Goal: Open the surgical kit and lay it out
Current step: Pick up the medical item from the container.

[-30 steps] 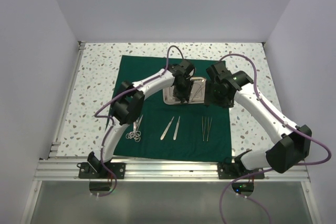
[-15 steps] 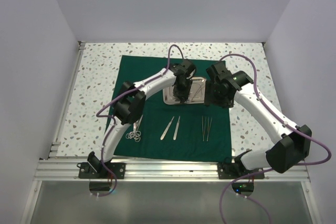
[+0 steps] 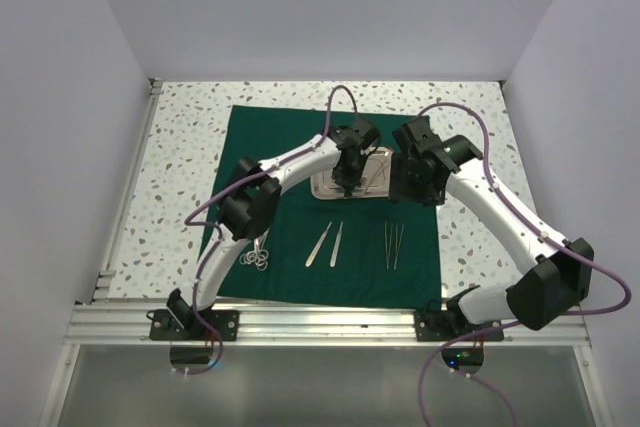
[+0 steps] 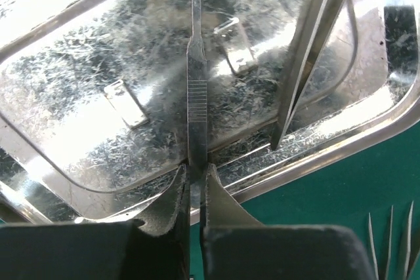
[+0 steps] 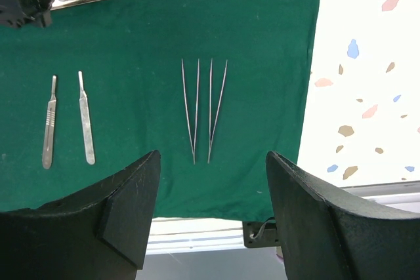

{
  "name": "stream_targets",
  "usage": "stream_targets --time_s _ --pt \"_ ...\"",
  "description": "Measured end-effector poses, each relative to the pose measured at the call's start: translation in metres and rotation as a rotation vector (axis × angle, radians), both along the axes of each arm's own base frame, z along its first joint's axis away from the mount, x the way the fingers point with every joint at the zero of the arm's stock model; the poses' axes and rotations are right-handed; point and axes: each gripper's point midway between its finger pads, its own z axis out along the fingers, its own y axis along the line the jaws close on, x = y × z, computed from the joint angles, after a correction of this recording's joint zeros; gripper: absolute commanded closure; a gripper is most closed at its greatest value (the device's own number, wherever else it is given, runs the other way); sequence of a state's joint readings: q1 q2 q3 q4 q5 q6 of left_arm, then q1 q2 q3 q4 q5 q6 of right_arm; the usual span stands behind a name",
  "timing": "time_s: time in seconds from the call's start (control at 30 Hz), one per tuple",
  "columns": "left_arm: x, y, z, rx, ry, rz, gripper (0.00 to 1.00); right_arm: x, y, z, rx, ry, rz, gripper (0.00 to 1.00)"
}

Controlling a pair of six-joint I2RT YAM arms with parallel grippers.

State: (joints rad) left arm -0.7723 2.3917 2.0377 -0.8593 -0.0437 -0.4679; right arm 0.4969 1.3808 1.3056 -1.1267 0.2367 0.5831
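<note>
My left gripper lifts the scalpel handle next, then moves it back and down onto the drape between the scissors and scalpel handles [image 3: 293,244], where empty cloth shows.
The dark green drape [image 3: 290,137] lies spread flat with the shiny steel tray [image 3: 377,157] on its far middle. My left gripper [image 3: 346,183] reaches into the tray's near left side. In the left wrist view it [image 4: 195,176] is shut on the near end of a flat steel scalpel handle [image 4: 196,77] lying on the tray floor [image 4: 79,77]. Long tweezers [image 4: 308,57] lean in the tray to the right. My right gripper [image 3: 415,183] hovers open over the drape at the tray's right end, nothing between its fingers [image 5: 211,157].
Laid out on the drape's near half are scissors [image 3: 258,252], two scalpel handles [image 3: 328,244] and two thin tweezers [image 3: 394,245]. The right wrist view shows those tweezers [image 5: 205,106] below the jaws. Speckled tabletop [image 3: 180,167] surrounds the cloth, with white walls on three sides.
My left gripper's jaws have closed onto the scalpel handle in the tray, and its wrist has shifted slightly right. The right arm has stayed put.
</note>
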Motion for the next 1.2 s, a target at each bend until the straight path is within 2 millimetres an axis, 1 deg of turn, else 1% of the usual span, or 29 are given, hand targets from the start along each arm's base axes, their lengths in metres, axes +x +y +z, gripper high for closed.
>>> stream_targets --time_s 0.17,0.4,0.7,0.83,0.93,1.03,1.13,1.2 --pt "-0.001 -0.002 -0.001 0.03 -0.034 -0.028 1.0 0.001 0.0 0.0 0.002 -0.003 0.0 0.31" --pt "0.001 0.0 0.004 0.056 -0.054 -0.028 1.0 0.001 0.001 0.0 0.004 -0.005 0.0 0.31" --pt "0.0 0.023 0.009 0.137 -0.046 -0.014 1.0 0.001 0.005 0.0 0.022 -0.003 0.007 0.31" --pt "-0.006 0.03 0.024 0.137 -0.044 -0.004 1.0 0.003 0.006 0.0 0.029 -0.008 0.008 0.31" --pt "-0.02 0.04 0.041 0.125 -0.038 0.014 1.0 0.005 0.007 0.001 0.034 -0.017 0.009 0.31" --pt "-0.042 0.056 0.059 0.105 -0.028 0.046 1.0 0.008 0.009 0.001 0.036 -0.025 0.012 0.31" --pt "-0.067 0.07 0.068 0.087 -0.01 0.075 1.0 0.016 0.013 0.001 0.032 -0.022 0.018 0.31" --pt "-0.085 0.079 0.068 0.079 0.007 0.091 1.0 0.025 0.017 0.003 0.03 -0.025 0.023 0.31"
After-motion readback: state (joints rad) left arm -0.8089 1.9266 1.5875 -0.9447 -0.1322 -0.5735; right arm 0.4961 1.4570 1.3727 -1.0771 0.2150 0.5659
